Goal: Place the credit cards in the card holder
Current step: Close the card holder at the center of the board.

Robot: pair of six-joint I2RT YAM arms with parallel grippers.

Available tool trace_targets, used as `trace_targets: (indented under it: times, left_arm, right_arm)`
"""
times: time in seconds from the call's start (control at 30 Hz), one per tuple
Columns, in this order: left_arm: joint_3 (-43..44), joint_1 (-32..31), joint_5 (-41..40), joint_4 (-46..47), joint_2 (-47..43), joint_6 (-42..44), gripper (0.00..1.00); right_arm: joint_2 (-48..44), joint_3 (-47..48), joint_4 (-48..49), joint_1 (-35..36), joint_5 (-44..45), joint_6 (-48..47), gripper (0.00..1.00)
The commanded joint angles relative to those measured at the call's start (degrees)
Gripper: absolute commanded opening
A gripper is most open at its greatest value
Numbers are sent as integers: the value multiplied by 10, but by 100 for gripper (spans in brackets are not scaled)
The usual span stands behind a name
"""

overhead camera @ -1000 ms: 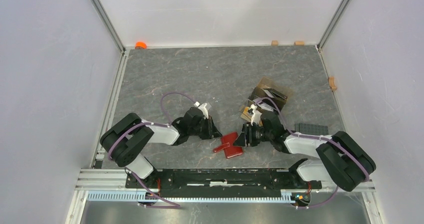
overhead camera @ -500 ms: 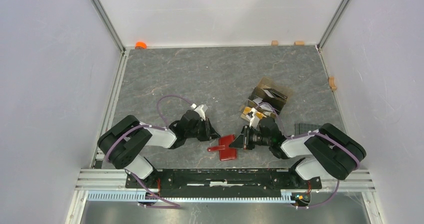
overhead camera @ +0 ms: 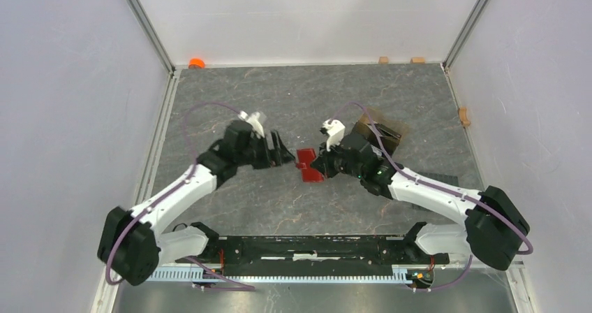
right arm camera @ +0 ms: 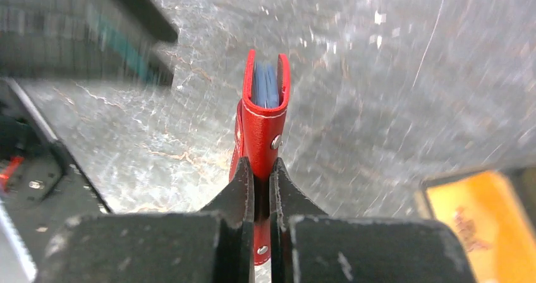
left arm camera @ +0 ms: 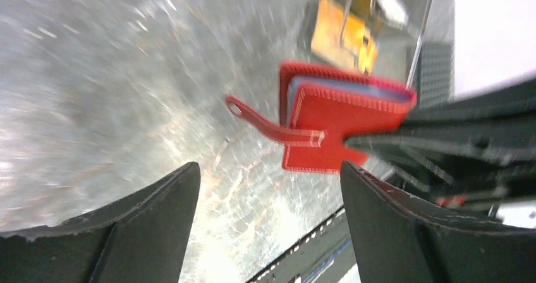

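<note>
The light blue card is inside the card holder (overhead camera: 306, 165), so next my right gripper will lower the card holder back toward the black bar and let go of it on the bare table beside the bar.
My right gripper (right arm camera: 261, 169) is shut on the lower edge of the red card holder (right arm camera: 265, 125) and holds it on edge above the table. A light blue card (right arm camera: 265, 86) sits inside its open top. In the top view the holder (overhead camera: 306, 165) hangs between the two grippers. My left gripper (overhead camera: 285, 156) is just left of it, open and empty, and its strap (left arm camera: 265, 124) points that way. An orange card (left arm camera: 341, 33) lies in the brown stand behind. A dark textured pad (overhead camera: 434, 180) lies on the table to the right.
A brown open stand (overhead camera: 382, 130) sits behind the right gripper. Small tan blocks (overhead camera: 383, 59) lie along the back wall and one (overhead camera: 463, 115) by the right wall. An orange cap (overhead camera: 196, 63) sits in the back left corner. The black rail (overhead camera: 314, 246) runs along the near edge.
Both arms lifted and reached away from the near edge toward mid-table. The right gripper closed on the red card holder and carried it up. The left gripper opened.
</note>
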Motion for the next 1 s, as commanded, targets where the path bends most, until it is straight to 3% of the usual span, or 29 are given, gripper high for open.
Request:
trace_targets:
  times: [0.0, 0.2, 0.47, 0.53, 0.6, 0.7, 0.8, 0.97]
  left_arm:
    - [77, 85, 17, -178, -56, 100, 89]
    - [105, 152, 24, -225, -84, 130, 91]
    - [73, 165, 38, -206, -83, 131, 91]
    - [60, 164, 46, -193, -76, 126, 91]
    - [47, 165, 61, -178, -67, 120, 90]
    - [15, 162, 86, -142, -60, 100, 88]
    - [-12, 143, 84, -106, -63, 79, 87]
    - [-29, 85, 58, -70, -46, 60, 86]
  right_arm:
    - [8, 65, -94, 70, 176, -228, 0]
    - [42, 9, 35, 164, 346, -339, 0]
    - [121, 2, 63, 354, 576, -474, 1]
    - [127, 6, 37, 375, 568, -448, 14]
    - [119, 13, -2, 384, 535, -402, 43]
    - [79, 16, -47, 388, 476, -333, 67]
    - [25, 1, -71, 386, 450, -253, 78]
    - [-64, -22, -122, 341, 374, -74, 79]
